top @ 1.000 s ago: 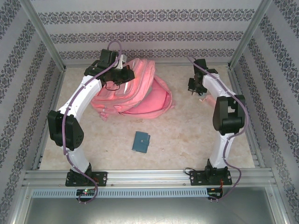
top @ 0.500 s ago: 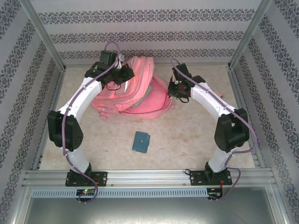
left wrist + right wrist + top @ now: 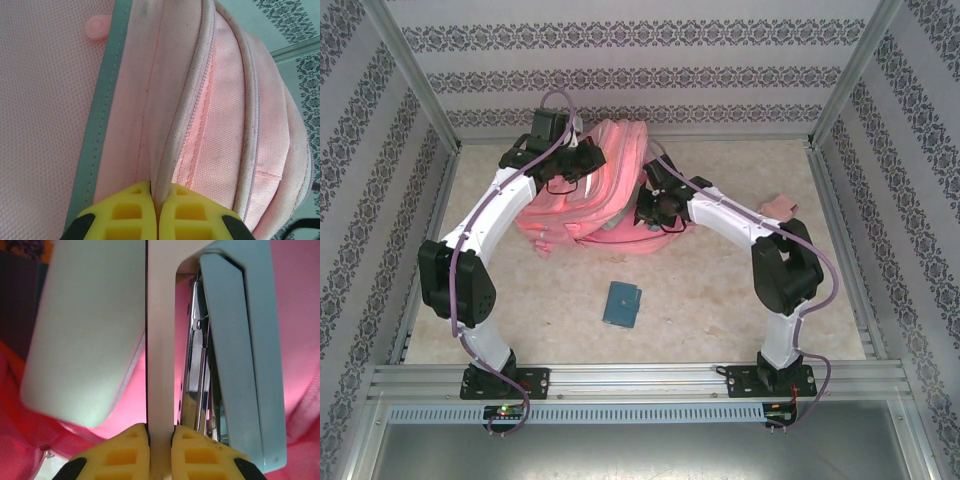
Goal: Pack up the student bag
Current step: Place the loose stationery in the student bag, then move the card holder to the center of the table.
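Pink fabric surrounds the stapler's white base, so my right gripper will next shift slightly outward in the bag's opening, toward the pale rounded object, and release it.
The student bag (image 3: 620, 185), large and pink, lies at the back middle of the table. My left gripper (image 3: 582, 160) is at its upper left side. In the left wrist view that gripper (image 3: 159, 200) is shut on a raised fold of pink fabric (image 3: 172, 150) beside a zip line. My right gripper (image 3: 652, 205) is at the bag's open mouth. It (image 3: 160, 432) is shut on the white base of a light blue stapler (image 3: 235, 340), with pink bag fabric (image 3: 300, 365) all around. A pale rounded object (image 3: 85, 340) sits close on the left, blurred.
A dark teal booklet (image 3: 621, 304) lies on the table in front of the bag. A small pink item (image 3: 781, 206) sits near the right wall. Patterned walls and metal posts enclose the table on three sides.
My right arm swung left from the table's right side to the bag's mouth with the stapler. The small pink item at the right is now uncovered. The left arm held still.
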Robot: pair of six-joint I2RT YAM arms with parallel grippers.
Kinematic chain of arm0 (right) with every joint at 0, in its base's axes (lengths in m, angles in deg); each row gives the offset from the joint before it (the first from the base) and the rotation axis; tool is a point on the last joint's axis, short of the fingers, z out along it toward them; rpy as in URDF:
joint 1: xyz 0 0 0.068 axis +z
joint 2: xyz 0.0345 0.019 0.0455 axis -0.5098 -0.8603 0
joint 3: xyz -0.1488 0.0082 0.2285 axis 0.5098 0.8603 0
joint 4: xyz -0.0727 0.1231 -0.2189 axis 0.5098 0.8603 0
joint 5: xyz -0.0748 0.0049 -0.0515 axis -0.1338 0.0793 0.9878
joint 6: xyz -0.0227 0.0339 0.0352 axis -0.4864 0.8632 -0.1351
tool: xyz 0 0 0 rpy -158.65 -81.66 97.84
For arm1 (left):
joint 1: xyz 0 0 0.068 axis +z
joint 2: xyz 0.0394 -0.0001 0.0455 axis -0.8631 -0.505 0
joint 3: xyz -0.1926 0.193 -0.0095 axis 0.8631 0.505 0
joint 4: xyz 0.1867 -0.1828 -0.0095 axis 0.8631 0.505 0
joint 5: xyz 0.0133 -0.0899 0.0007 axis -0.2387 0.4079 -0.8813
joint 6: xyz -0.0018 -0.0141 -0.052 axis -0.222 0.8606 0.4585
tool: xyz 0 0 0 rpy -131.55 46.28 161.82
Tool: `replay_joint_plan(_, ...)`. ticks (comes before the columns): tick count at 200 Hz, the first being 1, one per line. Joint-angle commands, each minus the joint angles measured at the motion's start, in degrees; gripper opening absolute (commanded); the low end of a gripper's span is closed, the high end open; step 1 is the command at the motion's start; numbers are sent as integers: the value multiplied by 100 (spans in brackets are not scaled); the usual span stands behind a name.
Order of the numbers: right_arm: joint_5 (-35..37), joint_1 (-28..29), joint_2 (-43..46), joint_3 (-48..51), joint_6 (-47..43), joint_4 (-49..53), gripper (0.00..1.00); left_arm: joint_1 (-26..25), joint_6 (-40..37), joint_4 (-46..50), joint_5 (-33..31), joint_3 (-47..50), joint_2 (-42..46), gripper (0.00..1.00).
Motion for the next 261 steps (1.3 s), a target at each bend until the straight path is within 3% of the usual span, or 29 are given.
replay_joint_plan(1,-27,-5,-235,-283,242,-266,0,42,112,-550,-80,-41,346,3)
replay_joint_plan(68,305,-170,-970,-1016,-64,-24,0,37,102,-539,-82,30,441,3)
replay_joint_plan(112,-73,-147,-802,-1074,-428,-108,49,38,48,-457,-48,-3,417,4)
replay_joint_plan(141,-157,-114,-229,-616,-690,-131,58,33,12,-446,-26,4,385,5)
replay_joint_plan(201,103,410,1028,869,-1713,41,60,41,-438,-35,-151,-135,381,5)
replay_joint_plan(261,657,1618,1390,2095,-2305,-163,60,46,-625,120,-40,-124,449,5)
